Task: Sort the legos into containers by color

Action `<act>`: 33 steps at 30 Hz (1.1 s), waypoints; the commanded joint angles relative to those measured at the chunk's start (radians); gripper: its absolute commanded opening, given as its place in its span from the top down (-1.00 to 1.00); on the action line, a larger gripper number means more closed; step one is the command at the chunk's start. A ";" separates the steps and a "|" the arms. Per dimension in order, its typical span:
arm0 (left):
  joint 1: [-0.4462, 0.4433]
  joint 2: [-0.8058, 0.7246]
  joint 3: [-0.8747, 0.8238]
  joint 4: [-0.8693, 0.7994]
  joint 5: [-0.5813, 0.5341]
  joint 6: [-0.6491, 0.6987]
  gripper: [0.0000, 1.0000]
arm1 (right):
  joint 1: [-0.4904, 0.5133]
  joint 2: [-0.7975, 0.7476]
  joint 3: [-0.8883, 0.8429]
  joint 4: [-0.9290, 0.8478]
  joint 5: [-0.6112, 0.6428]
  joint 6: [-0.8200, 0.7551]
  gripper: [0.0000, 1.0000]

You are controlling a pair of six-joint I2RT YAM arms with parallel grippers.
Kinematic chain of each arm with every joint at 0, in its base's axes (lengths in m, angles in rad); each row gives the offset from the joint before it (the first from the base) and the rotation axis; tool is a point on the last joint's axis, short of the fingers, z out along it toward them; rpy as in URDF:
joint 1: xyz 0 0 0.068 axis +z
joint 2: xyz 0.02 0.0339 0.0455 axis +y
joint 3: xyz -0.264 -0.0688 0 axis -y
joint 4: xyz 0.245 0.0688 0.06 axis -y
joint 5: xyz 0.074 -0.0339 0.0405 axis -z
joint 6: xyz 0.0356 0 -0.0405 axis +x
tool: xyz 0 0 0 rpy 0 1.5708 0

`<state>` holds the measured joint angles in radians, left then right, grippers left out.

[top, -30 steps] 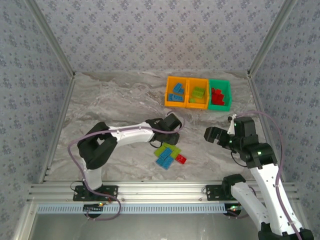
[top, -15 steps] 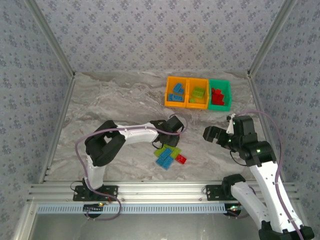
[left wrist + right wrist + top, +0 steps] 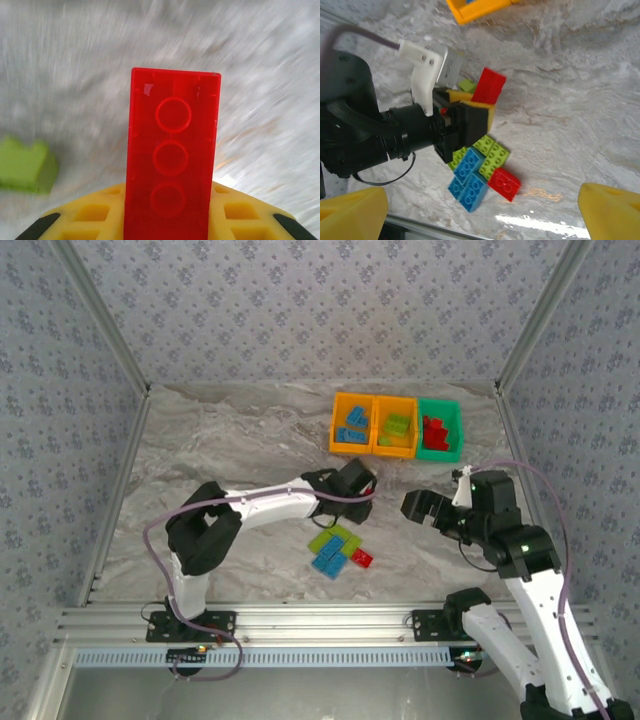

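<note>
The green container already has red legos in it, so the robot's left gripper will move outward across the table, over that container's red pile, and release its lego.
My left gripper (image 3: 352,483) is shut on a red lego (image 3: 172,155), which stands up between its yellow pads (image 3: 240,215) above the marble table; the right wrist view shows the same lego (image 3: 489,86) sticking out of the jaws. Just below it lies a small pile of lime (image 3: 322,539), blue (image 3: 328,560) and red (image 3: 362,558) legos. My right gripper (image 3: 418,507) hovers open to the right of the pile, nothing between its fingers. The three containers stand in a row at the back: an orange one (image 3: 334,430) holding blue legos, an orange one (image 3: 394,453) holding lime, a green one (image 3: 440,403) holding red.
A lime lego (image 3: 25,165) lies on the table to the left below the held one. Patterned walls close in the table on three sides. A metal rail (image 3: 320,622) runs along the near edge.
The left gripper has closed on the red lego and moved it slightly right and toward the back, away from the pile. The right arm has barely moved.
</note>
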<state>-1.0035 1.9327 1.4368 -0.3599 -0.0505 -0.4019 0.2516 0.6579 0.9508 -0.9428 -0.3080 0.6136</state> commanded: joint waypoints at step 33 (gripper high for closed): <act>0.113 0.861 1.469 0.095 0.027 0.050 -0.47 | 0.012 -0.208 0.106 -0.200 0.105 0.101 -1.00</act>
<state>-0.8974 2.8346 2.8506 -0.2852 -0.0013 -0.3496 0.2581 0.4576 1.0546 -1.1202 -0.2195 0.6937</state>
